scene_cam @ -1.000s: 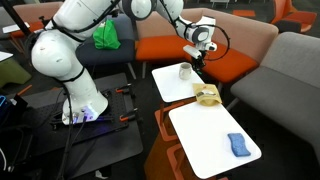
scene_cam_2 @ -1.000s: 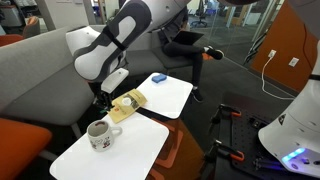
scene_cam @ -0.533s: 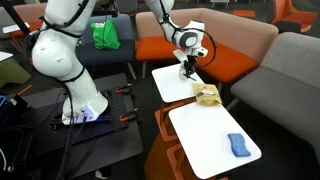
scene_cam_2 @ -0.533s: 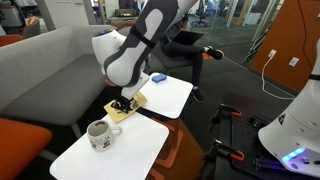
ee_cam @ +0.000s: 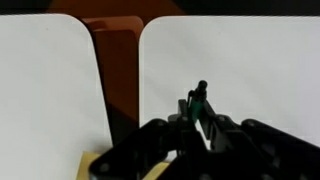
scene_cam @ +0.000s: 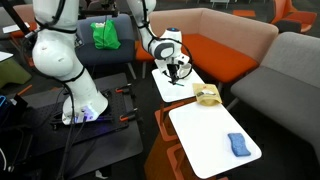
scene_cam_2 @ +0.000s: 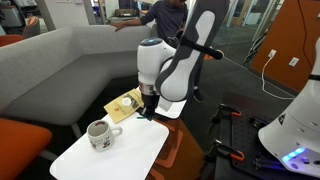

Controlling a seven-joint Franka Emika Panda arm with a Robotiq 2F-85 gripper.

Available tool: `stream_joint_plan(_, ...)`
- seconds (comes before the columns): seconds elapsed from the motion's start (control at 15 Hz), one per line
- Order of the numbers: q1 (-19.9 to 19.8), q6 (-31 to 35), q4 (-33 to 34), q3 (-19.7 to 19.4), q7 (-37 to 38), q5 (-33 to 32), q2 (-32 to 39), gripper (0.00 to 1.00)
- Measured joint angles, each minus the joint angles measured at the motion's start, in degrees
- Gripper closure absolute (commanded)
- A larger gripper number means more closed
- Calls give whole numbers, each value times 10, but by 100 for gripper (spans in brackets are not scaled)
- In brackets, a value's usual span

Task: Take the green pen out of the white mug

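Note:
My gripper moves down onto the bare tabletop beneath the green pen [ee_cam: 198, 102] next and releases the pen there, since it is already clear of the white mug.
The white mug [scene_cam_2: 98, 133] with a dark pattern stands upright on the near white table [scene_cam_2: 125, 160]. I can only partly make it out in the exterior view from the robot's side, where the wrist is in the way. My gripper [scene_cam_2: 147, 113] hangs low over the table's far edge, well clear of the mug; it also shows in an exterior view [scene_cam: 175, 72]. In the wrist view the gripper [ee_cam: 197, 112] is shut on the green pen [ee_cam: 198, 102], whose dark tip sticks out past the fingertips above the white tabletop.
A yellow packet [scene_cam_2: 125, 104] [scene_cam: 207, 95] lies at the edge of the second white table [scene_cam: 212, 138]. A blue sponge [scene_cam: 237, 144] lies on that table. Grey and orange sofas surround the tables. A green cloth [scene_cam: 106, 35] lies on a chair behind.
The gripper has moved away from the mug across the table toward the robot's side, carrying the green pen. The mug has stayed in place.

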Motion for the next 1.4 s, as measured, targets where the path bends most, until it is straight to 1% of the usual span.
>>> stream_joint_plan(0.13,-3,39,-18,-1,-14,2,1,96)
stream_joint_plan(0.2,-11,51,-20,6,-34,4,4,96)
stream_joint_plan(0.27,-27,64,-21,23,-62,6,8,96)
stream_joint_plan(0.4,-78,83,-21,78,-124,8,21,96)
stream_joint_plan(0.53,-131,85,-18,137,-176,8,38,96)
stream_joint_plan(0.67,-176,76,-13,178,-221,8,56,96)
stream_joint_plan(0.73,-193,63,-9,190,-241,8,64,96)
stream_joint_plan(0.87,-210,34,3,196,-267,8,74,96)
stream_joint_plan(0.93,-214,20,11,196,-274,8,77,64)
stream_joint_plan(1.07,-216,-9,31,195,-291,8,82,53)
stream_joint_plan(1.27,-214,-65,58,195,-302,9,87,28)
stream_joint_plan(1.4,-206,-91,72,188,-303,9,87,15)
